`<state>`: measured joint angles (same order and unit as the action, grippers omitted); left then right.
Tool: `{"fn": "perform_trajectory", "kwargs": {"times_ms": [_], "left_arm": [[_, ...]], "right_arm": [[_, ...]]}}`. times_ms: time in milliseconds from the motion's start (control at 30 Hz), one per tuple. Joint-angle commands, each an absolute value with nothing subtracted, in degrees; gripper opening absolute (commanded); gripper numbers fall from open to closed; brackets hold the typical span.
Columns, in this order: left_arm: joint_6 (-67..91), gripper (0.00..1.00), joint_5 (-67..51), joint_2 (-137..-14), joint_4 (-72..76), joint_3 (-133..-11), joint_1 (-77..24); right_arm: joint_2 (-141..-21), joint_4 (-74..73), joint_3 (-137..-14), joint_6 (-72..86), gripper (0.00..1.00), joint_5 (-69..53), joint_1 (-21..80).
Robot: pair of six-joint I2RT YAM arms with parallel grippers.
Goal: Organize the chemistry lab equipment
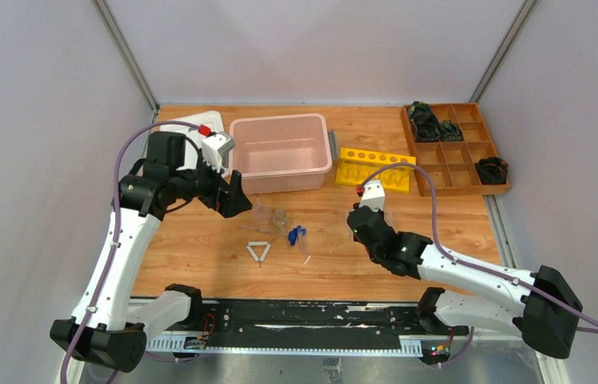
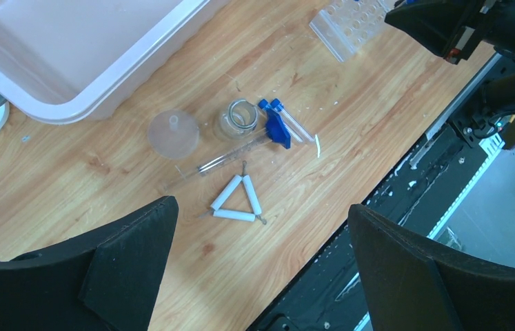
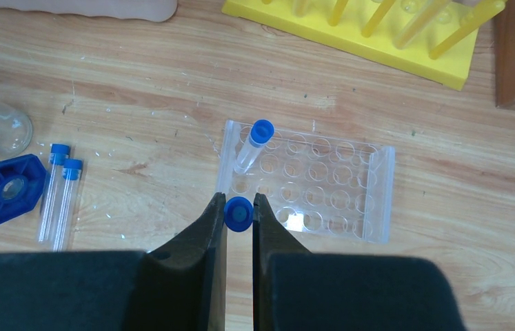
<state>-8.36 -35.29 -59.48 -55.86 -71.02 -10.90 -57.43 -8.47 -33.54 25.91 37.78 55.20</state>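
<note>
My right gripper has the upright clear tube. I will bring it down next, then release the tube in the tray's near corner facing the flat tubes.
My right gripper is shut on an upright clear tube with a blue cap, over the near-left corner of the clear tube tray. One blue-capped tube leans in a tray hole. Two more tubes lie flat left of it, beside a blue hexagonal piece and a glass beaker. My left gripper hangs open high over the white triangle frame. A clear funnel, the beaker and a thin rod lie past it.
A pink bin stands at the back centre, with a yellow rack to its right. A wooden compartment box holds dark items at the back right. A white tray lies behind the left arm.
</note>
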Motion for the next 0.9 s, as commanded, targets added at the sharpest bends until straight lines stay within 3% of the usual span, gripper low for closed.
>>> {"fn": "perform_trajectory", "kwargs": {"times_ms": [0, 867], "left_arm": [[-8.25, 1.00, -34.92, -59.15, -55.46, -72.86, -10.81], [-8.60, 1.00, -34.61, -59.16, -55.46, -72.61, -10.81]], "right_arm": [[-59.61, -3.47, -32.78, 25.45, 0.00, 39.82, 54.58], [-63.72, -1.84, -30.38, 28.22, 0.00, 38.58, 54.59]]}}
